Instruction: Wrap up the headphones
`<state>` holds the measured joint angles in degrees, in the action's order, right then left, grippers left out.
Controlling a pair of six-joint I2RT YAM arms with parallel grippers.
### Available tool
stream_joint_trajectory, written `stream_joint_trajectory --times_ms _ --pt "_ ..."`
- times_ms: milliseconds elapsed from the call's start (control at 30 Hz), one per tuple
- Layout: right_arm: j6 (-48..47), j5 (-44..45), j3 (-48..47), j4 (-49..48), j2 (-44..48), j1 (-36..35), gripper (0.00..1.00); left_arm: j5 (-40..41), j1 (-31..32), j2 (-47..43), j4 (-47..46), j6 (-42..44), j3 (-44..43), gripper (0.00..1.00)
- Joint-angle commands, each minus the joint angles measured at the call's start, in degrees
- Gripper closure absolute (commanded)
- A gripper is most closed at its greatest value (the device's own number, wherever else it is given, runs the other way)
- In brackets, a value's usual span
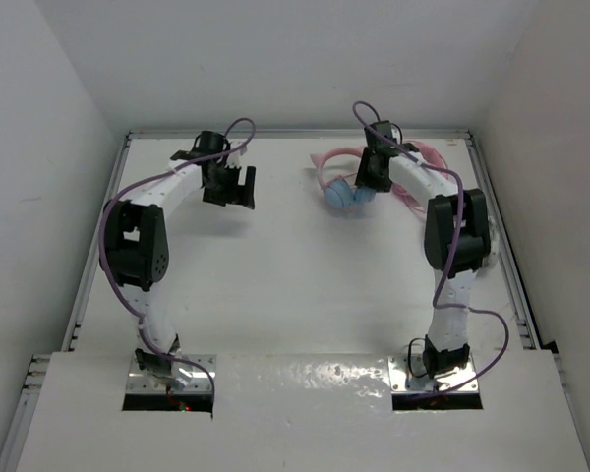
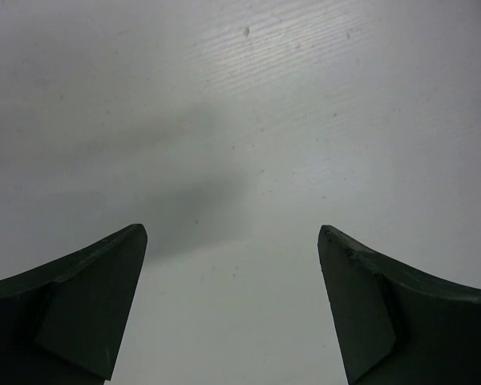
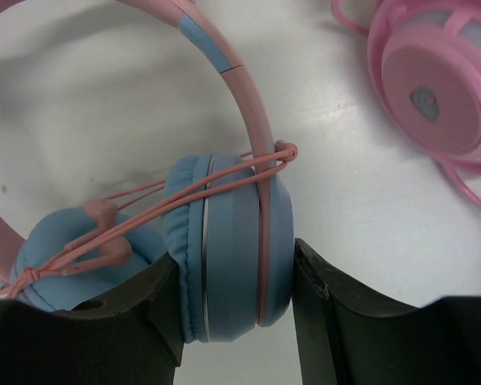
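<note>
The right gripper eases toward the all-pink headphones and down next, and releases the cup on the tabletop. This is because the pink cable (image 3: 184,191) already spans both blue ear cups.
The headphones (image 1: 339,193) lie at the back right of the table: light blue ear cups, pink headband (image 3: 242,88). Their thin pink cable (image 3: 184,191) runs in strands across the ear cups. My right gripper (image 1: 372,183) is over them; in the right wrist view it (image 3: 236,257) is shut on one blue ear cup (image 3: 232,241), one finger pressed on each side. My left gripper (image 1: 230,187) hovers at the back left, far from the headphones. In the left wrist view it (image 2: 232,230) is wide open and empty over bare table.
All-pink headphones (image 3: 433,84) lie just right of the blue ones, with pink cable loops beside them (image 1: 420,157). White walls enclose the table at the back and sides. The arm bases sit at the near edge.
</note>
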<state>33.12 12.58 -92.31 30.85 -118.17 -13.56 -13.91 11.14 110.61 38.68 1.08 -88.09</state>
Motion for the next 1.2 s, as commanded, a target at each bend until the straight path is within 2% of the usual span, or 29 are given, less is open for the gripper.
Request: stream_joint_trajectory --times_ms 0,267,433,633,700,767,800,900,1000,1167 --pt "4.8 2.5 -7.1 -0.6 -3.1 0.4 1.00 0.0 -0.6 -5.6 -2.9 0.7 1.8 0.14" --pt "8.8 4.4 -20.3 4.2 -13.0 2.8 1.00 0.5 -1.5 -8.4 -4.0 0.9 5.0 0.14" --pt "7.0 4.4 -23.9 6.0 -15.9 3.2 1.00 0.7 -2.0 -9.3 -4.4 1.0 6.2 0.14" --pt "3.7 3.2 -22.4 6.6 -15.6 3.2 1.00 0.4 -2.3 -8.8 -4.7 0.9 6.5 0.14" --pt "2.6 1.9 -22.5 6.7 -15.8 3.2 0.94 0.0 -2.4 -8.6 -4.7 0.8 6.2 0.14" --pt "1.4 1.5 -22.6 6.6 -15.6 3.2 0.84 -0.2 -2.4 -8.0 -4.4 0.8 5.9 0.14" --pt "1.0 1.4 -22.4 6.5 -15.3 3.2 0.74 -0.2 -2.4 -8.0 -4.4 0.8 5.7 0.14" --pt "-1.0 1.4 -22.0 5.7 -13.9 3.2 0.63 -0.2 -2.4 -7.9 -4.4 0.8 5.7 0.14" --pt "-3.3 1.4 -21.2 5.1 -11.7 3.2 0.56 0.0 -2.4 -8.0 -4.5 0.8 5.8 0.14" --pt "-4.2 1.0 -18.2 3.6 -8.0 3.2 0.51 0.2 -2.4 -7.5 -4.2 0.8 5.0 0.14"
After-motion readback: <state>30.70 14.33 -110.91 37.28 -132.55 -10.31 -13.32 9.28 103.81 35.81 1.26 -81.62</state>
